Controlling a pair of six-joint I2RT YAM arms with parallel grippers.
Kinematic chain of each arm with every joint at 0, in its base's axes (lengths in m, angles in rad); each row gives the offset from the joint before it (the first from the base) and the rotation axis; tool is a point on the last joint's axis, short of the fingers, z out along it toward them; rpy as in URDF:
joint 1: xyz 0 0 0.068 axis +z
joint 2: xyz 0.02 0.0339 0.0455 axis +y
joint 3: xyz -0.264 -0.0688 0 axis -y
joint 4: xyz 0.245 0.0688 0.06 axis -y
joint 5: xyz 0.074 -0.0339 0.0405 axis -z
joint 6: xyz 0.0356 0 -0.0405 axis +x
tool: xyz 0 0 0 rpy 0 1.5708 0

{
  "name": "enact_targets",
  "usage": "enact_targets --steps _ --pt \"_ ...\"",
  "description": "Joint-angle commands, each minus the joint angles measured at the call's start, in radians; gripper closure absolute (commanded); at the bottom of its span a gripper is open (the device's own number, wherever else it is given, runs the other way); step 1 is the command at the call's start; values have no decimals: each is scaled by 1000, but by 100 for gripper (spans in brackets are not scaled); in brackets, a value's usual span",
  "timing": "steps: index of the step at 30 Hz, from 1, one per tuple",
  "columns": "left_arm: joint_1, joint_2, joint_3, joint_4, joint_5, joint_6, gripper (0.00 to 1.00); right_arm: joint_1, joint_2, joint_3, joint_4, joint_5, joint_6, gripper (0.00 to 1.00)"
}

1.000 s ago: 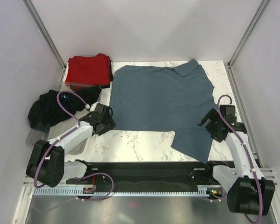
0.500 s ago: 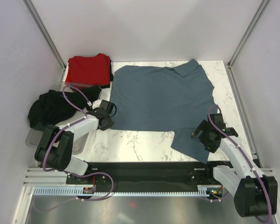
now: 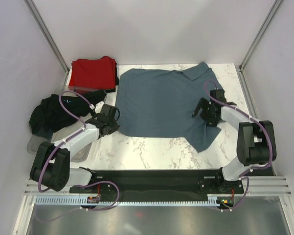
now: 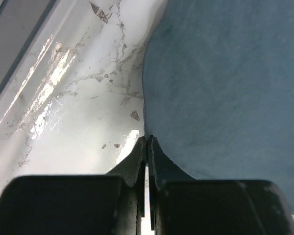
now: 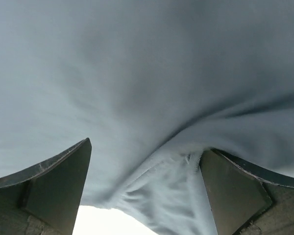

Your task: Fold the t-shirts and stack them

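The sleeve's outer corner pokes onto the marble, so next my right gripper needs to go back and to the right in the top view, then down onto the sleeve's corner.
A slate blue-grey t-shirt (image 3: 161, 103) lies spread flat on the marble table. My left gripper (image 3: 114, 125) sits at its near left edge. In the left wrist view the left gripper (image 4: 148, 142) has its jaws pinched together right on the blue-grey t-shirt's (image 4: 225, 88) hem. My right gripper (image 3: 203, 111) hovers over the shirt's right side, open. In the right wrist view a raised fold of the blue-grey cloth (image 5: 137, 73) lies between the right gripper's (image 5: 147, 186) wide-spread fingers. A bright red t-shirt (image 3: 92, 72) lies folded at the back left. A black t-shirt (image 3: 51, 115) is crumpled at the left.
A clear grey plastic tray (image 3: 83, 149) lies at the left under the black t-shirt. White walls with metal posts enclose the table on three sides. Bare marble (image 3: 147, 149) shows between the blue-grey t-shirt and the arm bases.
My left gripper has shut at the shirt's near left edge. My right arm swung from the front right up onto the shirt's right side, and the near right flap has bunched inward.
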Motion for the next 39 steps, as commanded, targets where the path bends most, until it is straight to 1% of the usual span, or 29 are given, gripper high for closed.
enact_targets --steps 1,2,4,5,6,8,9,11,12,13,14,15,16,18,19,21,24,28,33,35,36,37,39 --pt "0 -44 -4 22 22 -17 98 2 -1 158 76 -85 -128 3" --pt "0 -61 -4 21 32 -20 98 2 -59 175 66 -35 -144 2" --pt "0 -76 -8 24 58 -38 98 2 -119 169 -19 90 -120 2" --pt "-1 -82 -11 25 61 -46 98 2 -171 157 -62 240 -62 2" --pt "-3 -92 -21 27 64 -60 98 -4 -198 110 -134 275 -30 2" --pt "-1 -93 -27 36 73 -67 98 -9 -279 27 -155 307 7 2" --pt "-3 -92 -30 39 78 -67 98 -9 -308 -65 -165 341 48 2" --pt "-1 -89 -28 38 88 -61 98 -17 -375 -145 -167 366 70 2" --pt "-3 -90 -28 39 91 -55 98 -41 -389 -200 -156 376 72 2" --pt "-1 -95 -30 38 98 -55 98 -50 -400 -219 -146 361 63 3" --pt "-1 -101 -31 39 99 -54 98 -102 -406 -234 -129 325 55 5" --pt "-1 -102 -37 39 101 -54 98 -180 -403 -260 -77 279 44 7" --pt "-1 -108 -41 39 102 -54 98 -214 -394 -267 -57 187 26 8" --pt "-3 -124 -51 38 105 -58 98 -250 -347 -248 -20 151 20 10" --pt "-3 -128 -54 39 107 -60 98 -250 -316 -238 -3 122 6 10" --pt "-3 -138 -60 39 108 -58 98 -250 -298 -218 28 111 -2 11" --pt "-1 -148 -70 39 110 -54 98 -251 -270 -216 60 117 -11 10" --pt "-1 -161 -76 39 107 -49 98 -255 -190 -211 117 113 -19 11" --pt "-1 -173 -79 39 110 -43 98 -297 -109 -211 216 74 -25 12" --pt "-1 -173 -79 41 110 -43 98 -308 -77 -213 244 67 -20 17" --pt "-3 -173 -77 39 110 -41 98 -308 -72 -215 253 16 -17 19" --pt "-1 -171 -76 39 111 -41 98 -310 -69 -219 259 2 -14 26" --pt "-1 -168 -74 41 108 -40 98 -310 -83 -242 264 -2 -16 31"
